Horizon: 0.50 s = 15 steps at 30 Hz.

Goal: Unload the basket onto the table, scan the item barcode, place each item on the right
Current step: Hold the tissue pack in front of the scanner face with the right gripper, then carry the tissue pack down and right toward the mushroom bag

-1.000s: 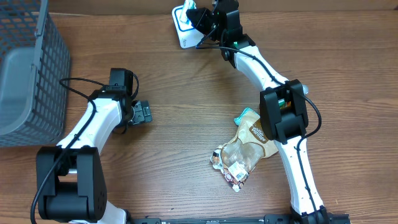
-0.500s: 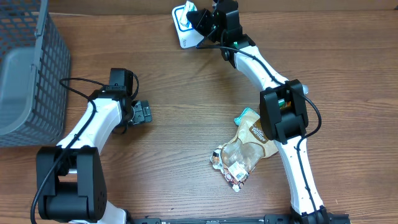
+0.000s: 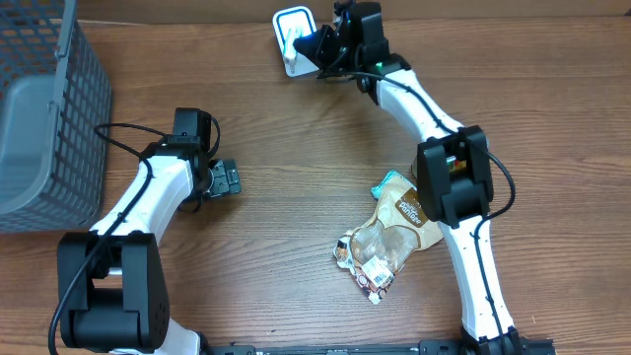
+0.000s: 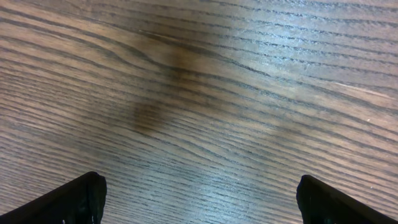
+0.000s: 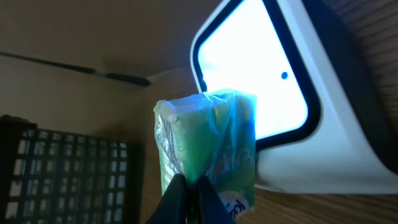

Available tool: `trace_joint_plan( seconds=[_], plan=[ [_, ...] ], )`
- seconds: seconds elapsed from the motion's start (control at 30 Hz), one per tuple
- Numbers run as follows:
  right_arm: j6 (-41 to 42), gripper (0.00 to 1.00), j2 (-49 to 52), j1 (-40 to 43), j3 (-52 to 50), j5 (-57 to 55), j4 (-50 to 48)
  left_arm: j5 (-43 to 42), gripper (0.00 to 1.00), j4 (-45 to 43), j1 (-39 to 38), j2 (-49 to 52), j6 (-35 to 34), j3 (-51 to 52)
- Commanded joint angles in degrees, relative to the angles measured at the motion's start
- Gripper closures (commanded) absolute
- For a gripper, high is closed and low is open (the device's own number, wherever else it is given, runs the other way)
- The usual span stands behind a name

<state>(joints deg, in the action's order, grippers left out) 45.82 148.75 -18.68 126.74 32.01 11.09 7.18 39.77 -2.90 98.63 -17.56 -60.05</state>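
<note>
Next, my right gripper draws back from the scanner (image 3: 293, 28) and down toward the wood between it and snack pouches, where empty table leaves the packet (image 5: 211, 143) room.
My right gripper (image 5: 193, 184) is shut on the lower edge of a green plastic packet (image 5: 211, 143), the item. It holds the packet upright, close in front of the lit window of the white scanner (image 5: 339, 134). From overhead, the right gripper (image 3: 330, 44) sits at the back of the table just right of the scanner (image 3: 293, 28). No barcode on the packet can be made out. My left gripper (image 3: 225, 178) rests low over bare wood at the left. Its fingers (image 4: 78, 200) stand wide open with nothing between them.
A grey mesh basket (image 3: 49, 118) takes up the far left edge. Two snack pouches lie beside the right arm's lower link: a teal and brown one (image 3: 402, 202) and a clear one (image 3: 373, 251). A dark grid shows behind the packet in the right wrist view.
The right gripper has shifted slightly to the front with the packet, and the scanner's lit window now shows more fully from overhead. The left arm has not moved.
</note>
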Motion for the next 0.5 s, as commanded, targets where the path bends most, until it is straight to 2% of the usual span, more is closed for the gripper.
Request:
trace_joint_plan(
  seconds=[0.0, 0.27, 0.47],
  plan=[
    [-9.6, 0.96, -10.2, 0.7, 1.2, 1.3, 7.1, 0.7, 0.0, 0.0, -0.1, -0.4, 1.0, -0.7],
    [-30.8, 0.96, -15.1, 0.8, 1.2, 0.5, 43.0, 0.7, 0.0, 0.0, -0.1, -0.4, 1.0, -0.7],
    [-34.4, 0.96, -15.1, 0.7, -2.3, -12.6, 62.9, 0.7, 0.0, 0.0, -0.1, -0.4, 1.0, -0.7]
  ],
)
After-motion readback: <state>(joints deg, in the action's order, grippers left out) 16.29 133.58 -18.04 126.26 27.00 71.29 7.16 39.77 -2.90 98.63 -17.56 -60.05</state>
